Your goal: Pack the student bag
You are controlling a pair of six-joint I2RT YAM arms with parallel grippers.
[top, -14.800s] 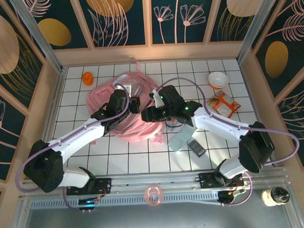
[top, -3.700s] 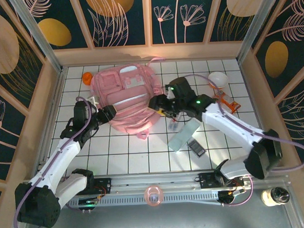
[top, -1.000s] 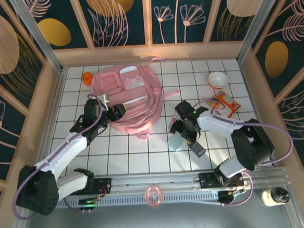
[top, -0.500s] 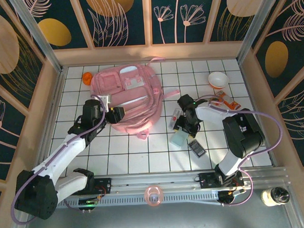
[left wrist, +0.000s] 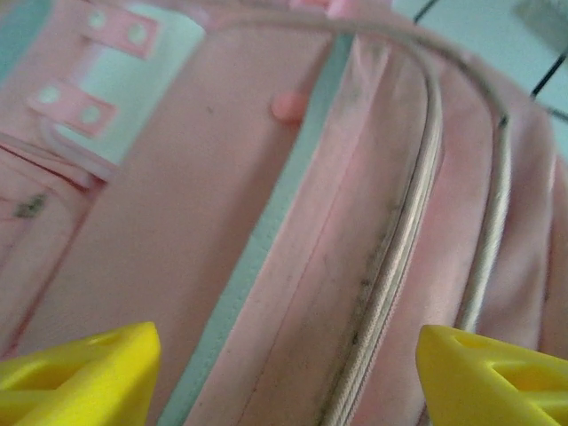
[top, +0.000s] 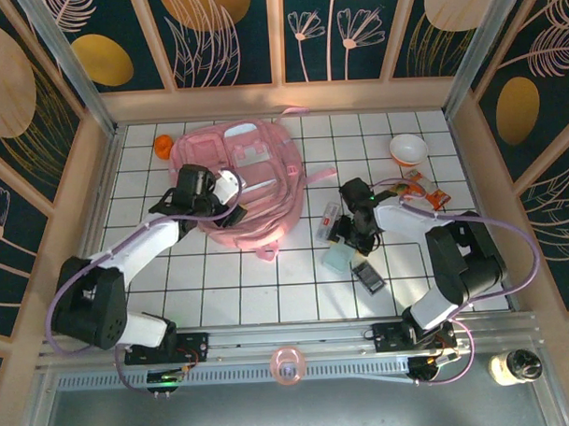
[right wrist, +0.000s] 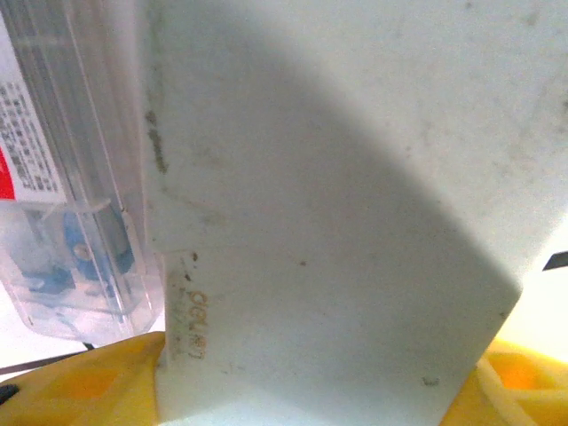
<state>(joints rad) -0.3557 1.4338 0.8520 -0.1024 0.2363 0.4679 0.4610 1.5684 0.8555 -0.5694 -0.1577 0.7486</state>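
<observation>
My left gripper moves down onto the raised piped seam (left wrist: 359, 368) beside the teal strip next, since that seam runs between its open yellow fingers.
The student bag (top: 250, 167) is a large pink backpack lying flat at the back left of the tiled table. My left gripper (top: 226, 204) hovers over its near edge. In the left wrist view the left gripper (left wrist: 288, 373) stands open, its yellow fingertips (left wrist: 80, 368) wide apart above the bag's pink fabric and zipper (left wrist: 390, 257), with nothing held. My right gripper (top: 349, 241) sits low over a flat pale green case (top: 339, 260). In the right wrist view the right gripper (right wrist: 302, 390) has a yellow finger against each side of the case (right wrist: 337, 222).
A clear plastic box (top: 330, 221) (right wrist: 62, 177) lies just left of the case. A dark calculator (top: 368, 275) lies in front of it. A white bowl (top: 408, 150) and an orange packet (top: 422, 191) sit at the back right, and a small orange object (top: 163, 144) left of the bag.
My left gripper has moved down over the bag and opened wider. My right gripper has shifted over the pale green case and closed in on its sides.
</observation>
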